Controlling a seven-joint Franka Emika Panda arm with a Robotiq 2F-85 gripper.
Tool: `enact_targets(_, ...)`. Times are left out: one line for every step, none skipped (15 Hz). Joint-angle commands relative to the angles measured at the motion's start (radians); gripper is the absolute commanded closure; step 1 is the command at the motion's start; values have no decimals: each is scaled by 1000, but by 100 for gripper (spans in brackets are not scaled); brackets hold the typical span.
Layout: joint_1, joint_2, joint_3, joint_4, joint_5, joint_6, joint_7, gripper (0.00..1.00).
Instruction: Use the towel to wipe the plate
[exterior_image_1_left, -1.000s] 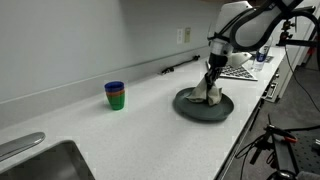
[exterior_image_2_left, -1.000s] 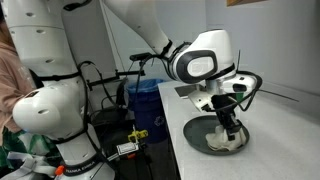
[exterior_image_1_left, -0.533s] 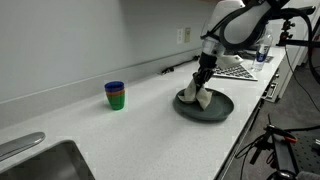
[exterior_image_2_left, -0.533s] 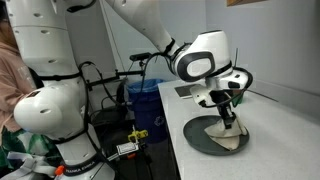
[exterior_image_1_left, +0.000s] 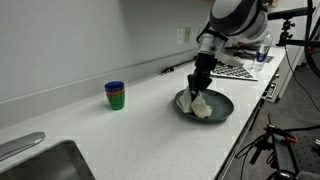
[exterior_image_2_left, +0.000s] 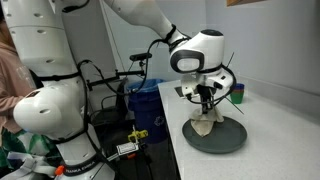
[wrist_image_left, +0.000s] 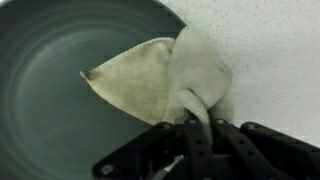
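Note:
Next I should move my gripper across the plate (exterior_image_1_left: 215, 108) and away from the stacked cups, keeping hold of the towel, to wipe the side of the plate that the towel isn't touching now.
A dark grey plate (exterior_image_1_left: 215, 108) lies on the white counter, seen in both exterior views (exterior_image_2_left: 228, 140) and filling the left of the wrist view (wrist_image_left: 50, 90). A beige towel (exterior_image_1_left: 198, 104) hangs from my gripper (exterior_image_1_left: 197, 88) and drapes onto the plate's edge nearest the stacked cups. It also shows in an exterior view (exterior_image_2_left: 204, 127) and in the wrist view (wrist_image_left: 160, 80), where it spans the plate rim and the counter. My gripper (wrist_image_left: 192, 125) is shut on the towel's bunched top, just above the plate's rim (exterior_image_2_left: 204, 108).
Stacked blue and green cups (exterior_image_1_left: 115, 95) stand on the counter away from the plate. A sink (exterior_image_1_left: 40, 160) is at the near end. A checkerboard (exterior_image_1_left: 236, 70) and bottle lie beyond the plate. The counter edge (exterior_image_2_left: 170, 140) drops off beside the plate.
My gripper has dragged the towel across the plate from its middle to the rim toward the cups, and lifted slightly. The plate has stayed in place.

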Motion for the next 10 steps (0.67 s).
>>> enact_targets(-2, -50, -61, -37, -29, -98, -30, 98)
enact_targets(-5, -56, -79, -46, -57, -116, -22, 98)
enact_targets(-9, -62, -98, -58, -89, -128, -14, 98)
enact_targets(-12, -66, -117, -69, -134, -133, -4, 98)
enact_targets(-16, -67, -134, -76, -175, -136, 3, 98)
enact_targets(-19, -65, -150, -82, -225, -125, 10, 98)
enact_targets(-21, -60, -164, -85, -275, -113, 18, 98)
enact_targets(-22, -51, -176, -84, -337, -88, 30, 98)
enact_targets(-24, -42, -187, -78, -390, -72, 42, 98)
enact_targets(-24, -34, -196, -72, -445, -49, 58, 98)
